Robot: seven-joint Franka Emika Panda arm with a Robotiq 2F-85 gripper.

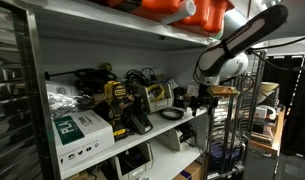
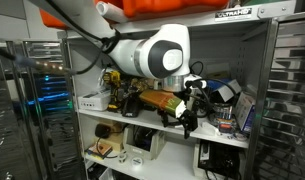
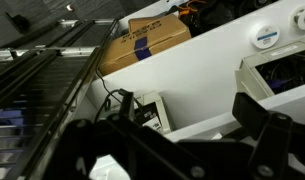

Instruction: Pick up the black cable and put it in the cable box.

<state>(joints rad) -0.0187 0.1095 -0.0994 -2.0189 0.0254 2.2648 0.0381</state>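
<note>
My open fingers are still short of the cable. My gripper will next move outward and down onto one side of the black cable's coil (image 1: 173, 114).
A black cable (image 1: 173, 114) lies coiled near the front edge of the white shelf (image 1: 142, 135). My gripper (image 1: 199, 100) hangs just beside the coil at the shelf's end, and it also shows in front of the shelf in an exterior view (image 2: 189, 118). In the wrist view the gripper (image 3: 192, 115) has its dark fingers wide apart with nothing between them. A brown cardboard box (image 3: 142, 42) with blue tape sits on a level below the shelf; it shows beyond my gripper in the wrist view. The coil does not show in the wrist view.
Tools crowd the shelf: a yellow drill (image 1: 117, 100) and a white box with a green label (image 1: 77, 128). An orange container (image 1: 182, 10) sits on the top shelf. A wire rack (image 1: 242, 120) stands beside my arm. A white device (image 3: 147, 110) sits on the lower shelf.
</note>
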